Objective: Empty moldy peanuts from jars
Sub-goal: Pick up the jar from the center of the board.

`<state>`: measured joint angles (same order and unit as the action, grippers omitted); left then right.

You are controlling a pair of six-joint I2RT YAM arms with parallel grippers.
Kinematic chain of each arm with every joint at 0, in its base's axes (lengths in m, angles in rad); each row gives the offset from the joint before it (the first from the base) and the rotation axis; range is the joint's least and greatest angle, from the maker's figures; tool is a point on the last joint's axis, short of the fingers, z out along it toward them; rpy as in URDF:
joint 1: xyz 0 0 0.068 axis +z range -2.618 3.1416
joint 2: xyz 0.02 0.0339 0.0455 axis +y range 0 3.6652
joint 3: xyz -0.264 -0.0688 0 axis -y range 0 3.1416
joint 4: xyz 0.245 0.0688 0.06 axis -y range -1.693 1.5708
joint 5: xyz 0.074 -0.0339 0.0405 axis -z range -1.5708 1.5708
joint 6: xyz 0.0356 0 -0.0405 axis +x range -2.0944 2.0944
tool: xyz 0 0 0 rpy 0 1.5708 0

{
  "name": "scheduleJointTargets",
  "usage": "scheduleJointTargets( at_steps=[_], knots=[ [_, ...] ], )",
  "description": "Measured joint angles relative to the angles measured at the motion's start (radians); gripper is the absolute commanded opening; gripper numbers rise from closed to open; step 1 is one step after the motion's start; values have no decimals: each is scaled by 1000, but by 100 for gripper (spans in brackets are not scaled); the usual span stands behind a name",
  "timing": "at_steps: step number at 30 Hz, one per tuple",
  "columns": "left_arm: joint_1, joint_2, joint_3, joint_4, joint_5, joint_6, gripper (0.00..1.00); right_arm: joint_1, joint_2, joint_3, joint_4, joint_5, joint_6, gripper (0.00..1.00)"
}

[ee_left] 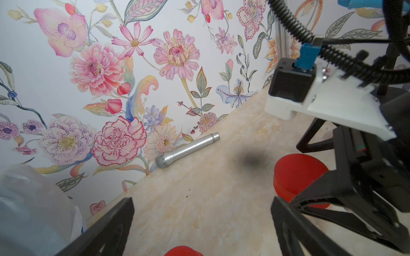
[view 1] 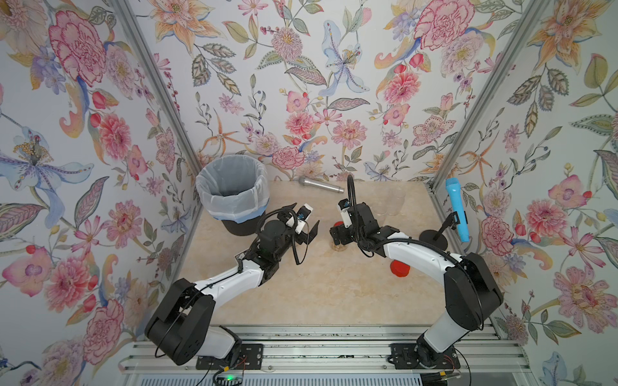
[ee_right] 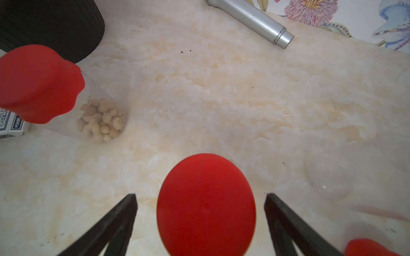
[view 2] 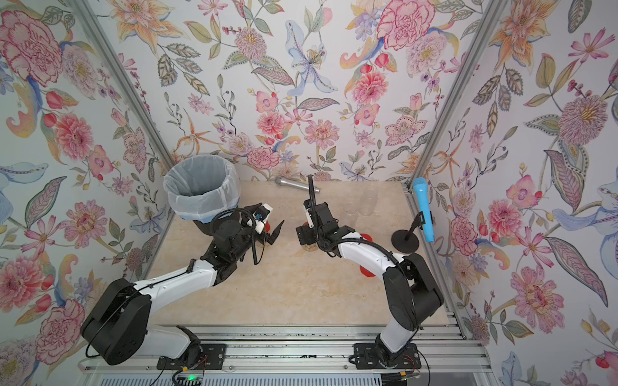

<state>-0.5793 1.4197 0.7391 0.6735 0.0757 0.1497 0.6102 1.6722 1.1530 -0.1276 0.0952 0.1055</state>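
Note:
My right gripper comes down around the middle jar's lid (view 1: 338, 224) (ee_right: 206, 209) next and closes, as the red lid sits between my open fingers with gaps on both sides.
A clear jar with a red lid (ee_right: 205, 206) stands in the middle of the table, peanuts (view 1: 338, 248) in its base. My right gripper (ee_right: 200, 199) hangs over it, open, fingers on either side of the lid with gaps showing. A second lidded jar (ee_right: 37, 84) holding peanuts (ee_right: 101, 120) stands to its left, beside the bin. Next to that jar my left gripper (ee_left: 202, 206) is open and holds nothing; the jar's red lid (ee_left: 183, 251) shows just below its fingers. Two clear jars without lids (view 1: 388, 207) stand further back on the right.
The black bin with a white bag (view 1: 232, 194) stands at the back left. A silver microphone (view 1: 321, 184) lies along the back wall. A blue microphone on a black stand (view 1: 456, 209) stands at the right edge. A loose red lid (view 1: 399, 269) lies by my right arm. A card box (ee_right: 11, 124) sits near the bin.

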Motion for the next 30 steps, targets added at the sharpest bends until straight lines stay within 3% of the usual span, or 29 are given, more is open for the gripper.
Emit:
scheduleJointTargets(
  at_steps=[17,25,30],
  knots=[
    [0,0,-13,0,0,12,100,-32,113,42,-3,-10,14,90],
    [0,0,-13,0,0,20,100,-48,117,44,-2,-24,25,80],
    [0,3,-13,1,0,27,100,-55,117,44,0,-35,31,67]
  ],
)
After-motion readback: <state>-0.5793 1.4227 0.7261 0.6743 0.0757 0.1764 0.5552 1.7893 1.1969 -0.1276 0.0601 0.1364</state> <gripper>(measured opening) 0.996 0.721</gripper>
